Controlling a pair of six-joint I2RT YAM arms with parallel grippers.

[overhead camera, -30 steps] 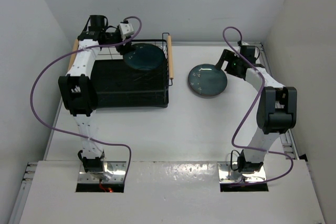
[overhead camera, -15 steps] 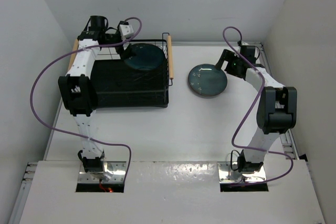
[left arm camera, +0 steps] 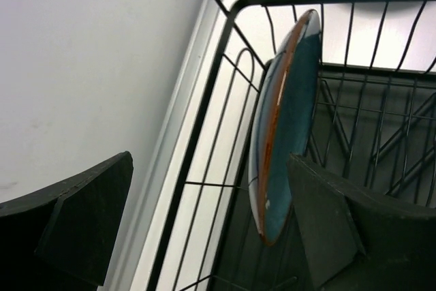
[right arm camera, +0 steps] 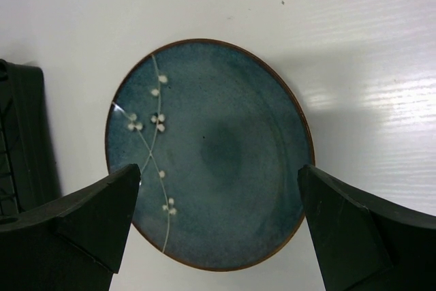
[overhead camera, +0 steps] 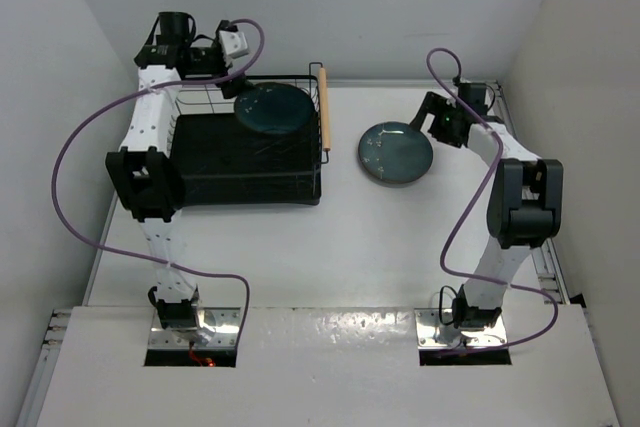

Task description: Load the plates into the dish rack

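Observation:
The right gripper tilts down onto the second plate's rim (overhead camera: 431, 150) (right arm camera: 310, 140) next, since bare table leaves finger room there on the side away from the rack.
One teal-blue plate (overhead camera: 273, 108) leans on edge in the far right corner of the black wire dish rack (overhead camera: 245, 190). In the left wrist view the plate (left arm camera: 283, 127) stands against the rack's back wires (left arm camera: 225, 86). My left gripper (overhead camera: 236, 75) is open above the rack's far edge, apart from the plate; in its own view the gripper (left arm camera: 208, 226) holds nothing. The second plate (overhead camera: 396, 153) lies flat on the table to the right of the rack. My right gripper (overhead camera: 432, 117) is open, hovering over that plate's (right arm camera: 208, 155) far right edge.
The rack's wooden handle (overhead camera: 323, 109) lies between the two plates. White walls close in at the back and both sides. The rack's corner (right arm camera: 20, 134) shows at the left of the right wrist view. Purple cables loop off both arms.
My left gripper has risen and drawn back from the plate in the rack, which stays leaning there. The right arm has shifted only slightly.

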